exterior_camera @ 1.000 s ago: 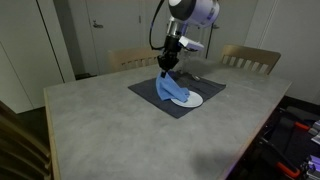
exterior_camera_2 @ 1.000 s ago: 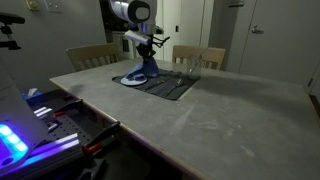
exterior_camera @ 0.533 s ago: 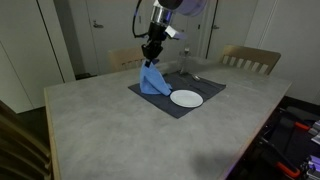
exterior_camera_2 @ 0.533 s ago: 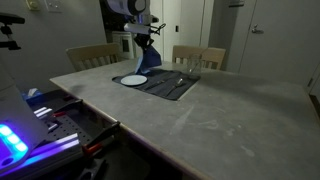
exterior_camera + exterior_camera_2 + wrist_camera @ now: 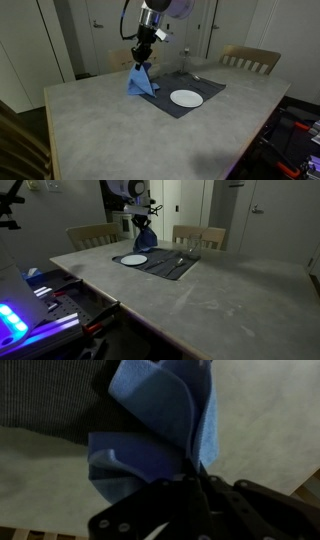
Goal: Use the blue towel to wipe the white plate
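Note:
The blue towel still hangs from raised fingers, so the gripper next needs to move down toward the white plate (image 5: 186, 98) and release the towel onto the placemat's corner (image 5: 156, 92).
The blue towel (image 5: 140, 81) hangs from my gripper (image 5: 141, 62), which is shut on its top. The towel's lower edge touches the far left corner of the dark placemat (image 5: 185, 103). The white plate (image 5: 186, 98) lies bare on the placemat, to the right of the towel. In an exterior view the towel (image 5: 141, 238) hangs beyond the plate (image 5: 134, 260). In the wrist view the towel (image 5: 160, 420) fills the middle, pinched between the closed fingers (image 5: 190, 472), with the placemat (image 5: 50, 395) behind it.
A fork or similar cutlery (image 5: 193, 77) lies at the placemat's far side, also visible as utensils (image 5: 179, 262). Wooden chairs (image 5: 250, 58) stand behind the grey table (image 5: 110, 125). Equipment with lights (image 5: 20, 315) sits by the table's edge.
My gripper has lifted the towel off the plate and carried it away to the placemat's far corner. The plate is now uncovered.

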{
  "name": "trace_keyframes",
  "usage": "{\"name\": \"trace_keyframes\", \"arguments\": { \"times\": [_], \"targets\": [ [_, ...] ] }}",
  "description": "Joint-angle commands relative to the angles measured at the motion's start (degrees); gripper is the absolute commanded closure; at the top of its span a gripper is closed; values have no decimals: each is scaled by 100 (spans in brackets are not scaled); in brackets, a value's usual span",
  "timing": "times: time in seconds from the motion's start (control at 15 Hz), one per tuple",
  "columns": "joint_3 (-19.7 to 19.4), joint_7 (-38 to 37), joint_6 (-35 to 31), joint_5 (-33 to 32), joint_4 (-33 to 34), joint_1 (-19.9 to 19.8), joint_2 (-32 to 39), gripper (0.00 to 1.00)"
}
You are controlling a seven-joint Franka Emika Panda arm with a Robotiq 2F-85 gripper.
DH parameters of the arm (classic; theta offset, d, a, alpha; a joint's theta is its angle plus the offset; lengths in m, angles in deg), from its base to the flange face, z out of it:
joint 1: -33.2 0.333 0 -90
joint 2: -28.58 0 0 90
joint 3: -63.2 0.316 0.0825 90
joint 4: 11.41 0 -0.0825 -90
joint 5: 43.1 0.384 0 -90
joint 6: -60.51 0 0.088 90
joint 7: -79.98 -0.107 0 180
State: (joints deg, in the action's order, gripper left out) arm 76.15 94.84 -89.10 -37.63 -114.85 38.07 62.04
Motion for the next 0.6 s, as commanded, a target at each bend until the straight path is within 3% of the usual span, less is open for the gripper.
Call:
{"name": "trace_keyframes", "arguments": {
  "times": [0.0,0.33,0.53],
  "targets": [
    [241,405,356,305,38,-401,288,99],
    [299,570,365,731,-368,-825,370,99],
    [368,725,594,948,-229,-1003,645,99]
  ]
}}
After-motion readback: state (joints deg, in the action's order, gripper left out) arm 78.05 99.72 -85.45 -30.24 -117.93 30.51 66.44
